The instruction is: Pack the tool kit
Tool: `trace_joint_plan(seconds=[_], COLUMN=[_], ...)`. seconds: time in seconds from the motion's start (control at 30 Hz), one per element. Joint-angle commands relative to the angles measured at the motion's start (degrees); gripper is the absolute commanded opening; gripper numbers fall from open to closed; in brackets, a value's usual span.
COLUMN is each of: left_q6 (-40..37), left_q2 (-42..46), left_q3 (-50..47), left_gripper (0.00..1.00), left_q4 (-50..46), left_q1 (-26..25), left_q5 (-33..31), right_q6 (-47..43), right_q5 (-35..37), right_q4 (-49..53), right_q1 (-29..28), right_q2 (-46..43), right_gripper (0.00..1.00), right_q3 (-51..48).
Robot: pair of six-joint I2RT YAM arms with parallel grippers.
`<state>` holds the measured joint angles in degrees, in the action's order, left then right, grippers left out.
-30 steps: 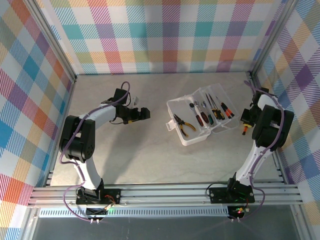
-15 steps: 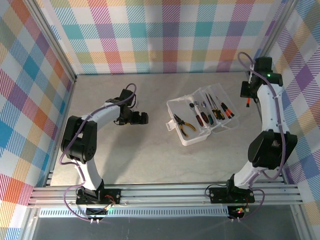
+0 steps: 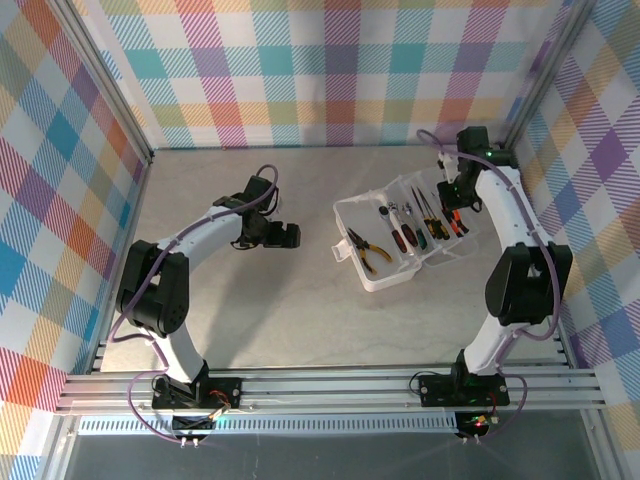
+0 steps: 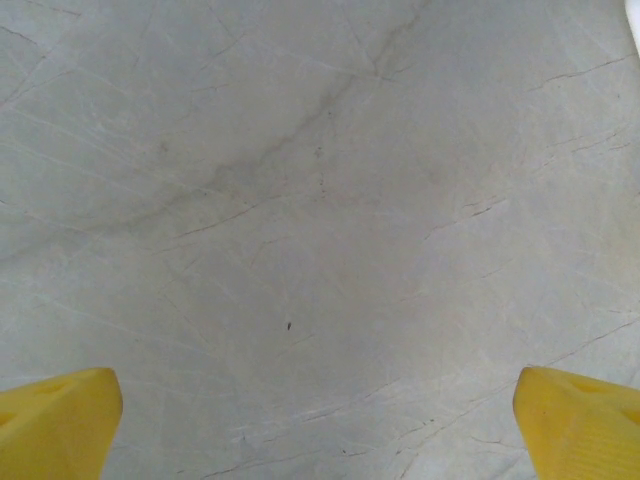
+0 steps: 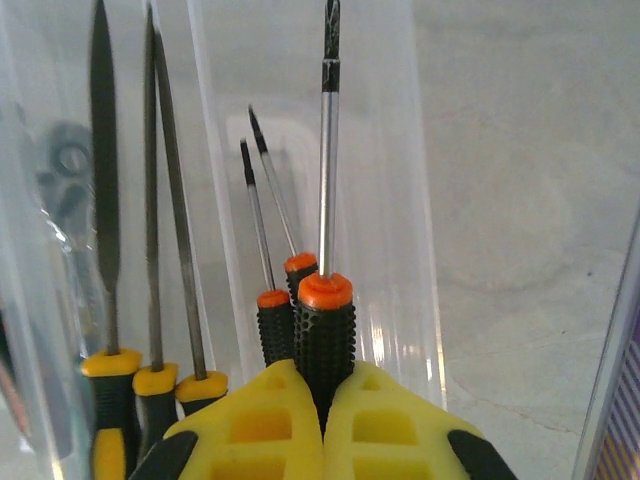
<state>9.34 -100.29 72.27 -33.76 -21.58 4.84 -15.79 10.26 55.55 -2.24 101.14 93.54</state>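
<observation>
My right gripper will next lower the screwdriver into the end section of the box, which is just below, and let go of it there.
The tool kit box (image 3: pixel 347 211) lies open mid-table, translucent white, with its compartments showing. Yellow-handled pliers (image 3: pixel 364 251) rest in its left part, and screwdrivers (image 3: pixel 403 236) and thin tools lie further right. My right gripper (image 3: pixel 452 200) hovers over the box's right end. It is shut on a black-ribbed, orange-capped screwdriver (image 5: pixel 325 325), shaft pointing away. Two matching small screwdrivers (image 5: pixel 272 320) lie in the compartment (image 5: pixel 400 200) just beneath it. My left gripper (image 3: pixel 287 237) stands open left of the box, its yellow fingertips (image 4: pixel 55 420) wide apart over bare table.
Yellow-collared files (image 5: pixel 150 250) lie in the neighbouring compartment, left of the held screwdriver. Plaid walls enclose the table, with a metal post (image 3: pixel 520 110) close behind the right arm. Grey tabletop (image 3: pixel 300 310) spreads in front of the box.
The right arm has swung from the table's right edge, up and leftward over the box's right end, carrying the screwdriver. The left gripper has barely shifted.
</observation>
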Motion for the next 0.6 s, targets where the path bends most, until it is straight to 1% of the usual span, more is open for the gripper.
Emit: trace_joint_plan(seconds=[0.0, 0.27, 0.57], left_q6=[-0.20, -0.29, -0.75], left_q2=[1.20, -0.30, -2.55], left_q3=[1.11, 2.20, 5.00], left_gripper=[1.00, 1.00, 1.00], left_q4=[-1.57, -2.57, -4.71], left_q1=[-0.13, -0.21, -0.23], left_q5=[-0.09, 1.00, 1.57], right_q6=[-2.86, -3.63, -5.17], right_q5=[2.28, 5.24, 6.79], right_q4=[-1.39, -1.94, 0.77], right_q1=[-0.37, -0.50, -0.74], right_q2=[0.66, 2.13, 5.02], right_gripper=[0.00, 0.00, 0.00], right_q3=[-0.88, -1.01, 3.90])
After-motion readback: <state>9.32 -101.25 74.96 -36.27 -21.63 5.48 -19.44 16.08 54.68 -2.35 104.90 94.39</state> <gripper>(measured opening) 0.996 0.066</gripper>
